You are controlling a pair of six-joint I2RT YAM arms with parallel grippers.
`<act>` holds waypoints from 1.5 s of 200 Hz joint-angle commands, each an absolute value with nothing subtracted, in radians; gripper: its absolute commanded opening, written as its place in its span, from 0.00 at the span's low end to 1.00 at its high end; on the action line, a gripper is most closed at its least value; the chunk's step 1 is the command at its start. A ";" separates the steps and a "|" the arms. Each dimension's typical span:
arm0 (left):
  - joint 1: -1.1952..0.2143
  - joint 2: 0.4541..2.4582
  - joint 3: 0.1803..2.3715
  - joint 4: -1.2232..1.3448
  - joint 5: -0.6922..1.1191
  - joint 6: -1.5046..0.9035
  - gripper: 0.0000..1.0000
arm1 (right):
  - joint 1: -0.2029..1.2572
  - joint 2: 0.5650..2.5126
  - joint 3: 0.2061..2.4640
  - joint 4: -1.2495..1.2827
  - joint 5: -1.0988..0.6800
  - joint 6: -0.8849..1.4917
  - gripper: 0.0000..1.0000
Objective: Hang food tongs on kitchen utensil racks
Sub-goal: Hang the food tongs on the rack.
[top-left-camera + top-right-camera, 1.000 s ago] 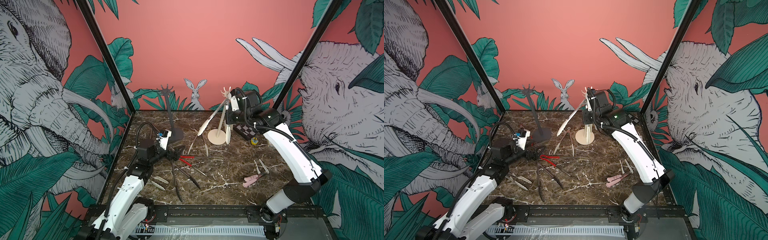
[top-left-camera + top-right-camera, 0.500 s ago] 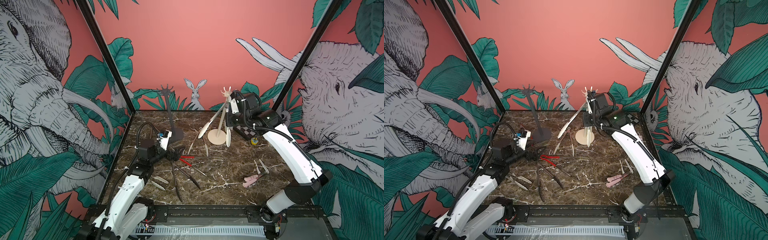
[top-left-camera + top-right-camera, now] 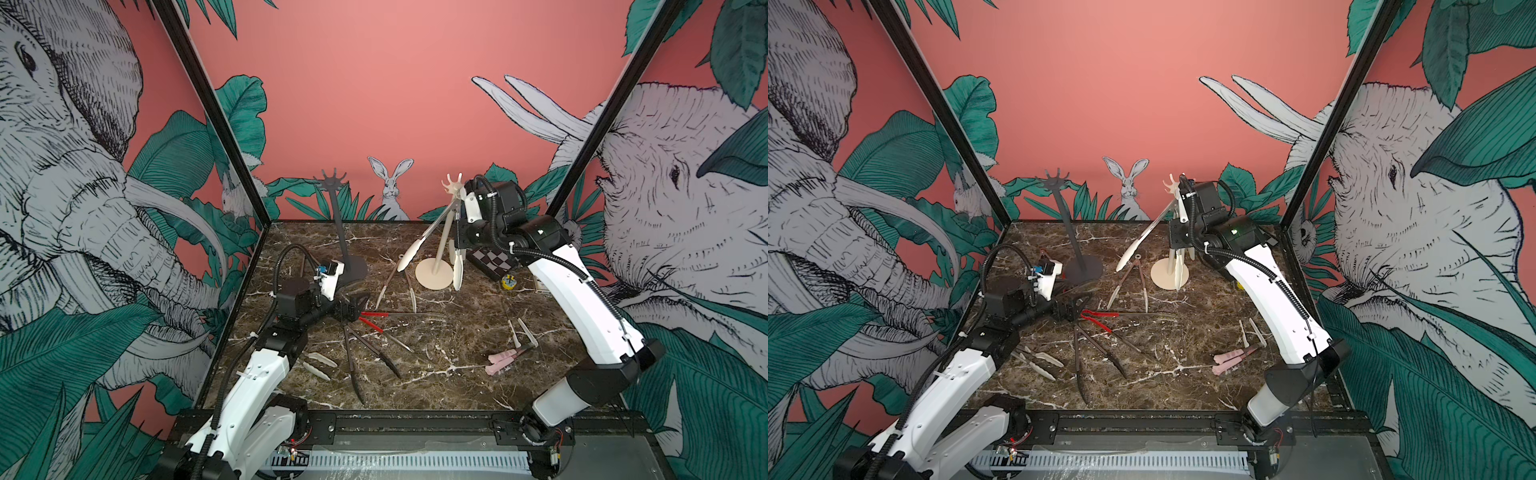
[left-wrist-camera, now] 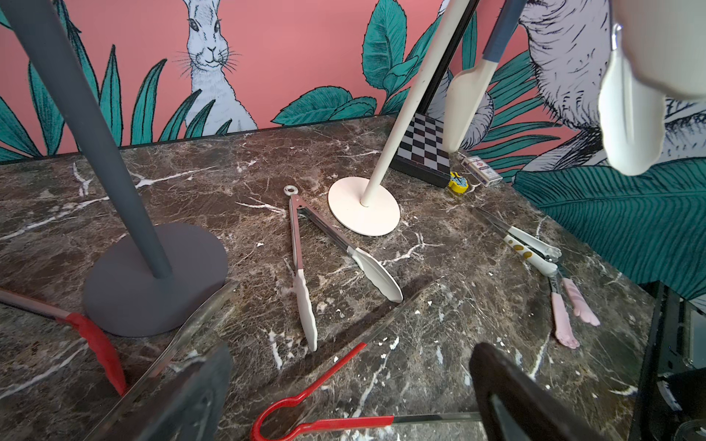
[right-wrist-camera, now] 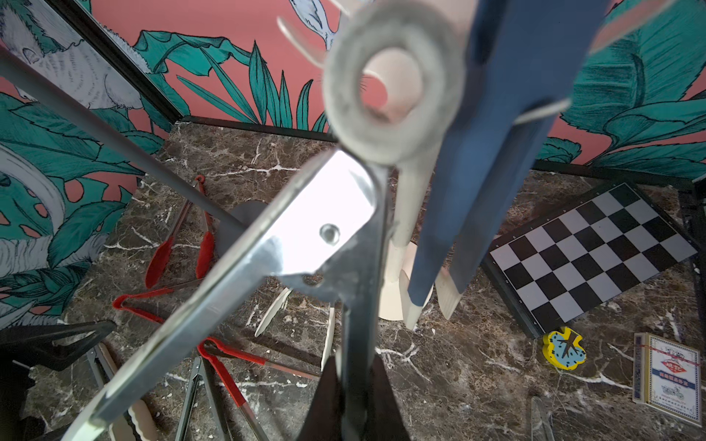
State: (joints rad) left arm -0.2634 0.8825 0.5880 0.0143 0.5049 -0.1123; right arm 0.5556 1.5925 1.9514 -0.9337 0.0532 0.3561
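Note:
The cream hook [image 3: 454,192] [image 5: 395,79] shows through the tongs' grey ring. I need to lower my right gripper until that ring sits on the hook, then let go of the metal arm.
My right gripper [image 5: 353,382] is shut on one arm of cream-tipped metal food tongs [image 5: 317,217] [image 3: 428,232], held high beside the cream utensil rack [image 3: 442,241] [image 3: 1170,259]. A cream hook shows through the tongs' grey ring [image 5: 393,152]; whether it bears on the hook I cannot tell. Blue-handled tongs [image 5: 481,164] hang from that rack. The dark grey rack [image 3: 340,224] [image 4: 103,145] carries nothing. My left gripper [image 4: 349,362] [image 3: 359,305] is open, low over the marble, with the looped end of red tongs [image 4: 324,416] [image 3: 374,320] lying between its fingers.
Loose on the marble lie cream-tipped tongs [image 4: 305,267], black tongs [image 3: 365,357], pink tongs [image 3: 505,359], small cream ones [image 3: 521,332] and more red tips [image 5: 164,252]. A chessboard [image 3: 492,262], a yellow piece [image 5: 563,349] and a card deck [image 5: 666,378] sit at the back right.

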 commanded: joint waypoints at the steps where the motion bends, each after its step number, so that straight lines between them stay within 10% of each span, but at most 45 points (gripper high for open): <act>1: -0.268 0.876 0.581 0.046 0.518 -0.109 0.99 | 0.552 1.594 1.962 -0.914 0.027 0.361 0.00; 132: -0.268 0.889 0.586 0.047 0.525 -0.109 0.98 | 0.536 1.580 1.875 -0.887 -0.002 0.383 0.00; 229: -0.268 0.933 0.632 0.048 0.530 -0.196 0.98 | 0.517 1.364 1.720 -0.794 -0.060 0.309 0.87; 300: -0.270 1.005 0.725 -0.126 0.453 -0.337 0.97 | 0.486 1.172 1.390 -0.804 -0.252 0.239 0.99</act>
State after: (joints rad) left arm -0.2634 0.9981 0.6937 -0.0624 0.4885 -0.2485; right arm 0.4950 1.1587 1.4712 -0.8005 -0.1265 0.2802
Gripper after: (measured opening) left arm 0.970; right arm 0.987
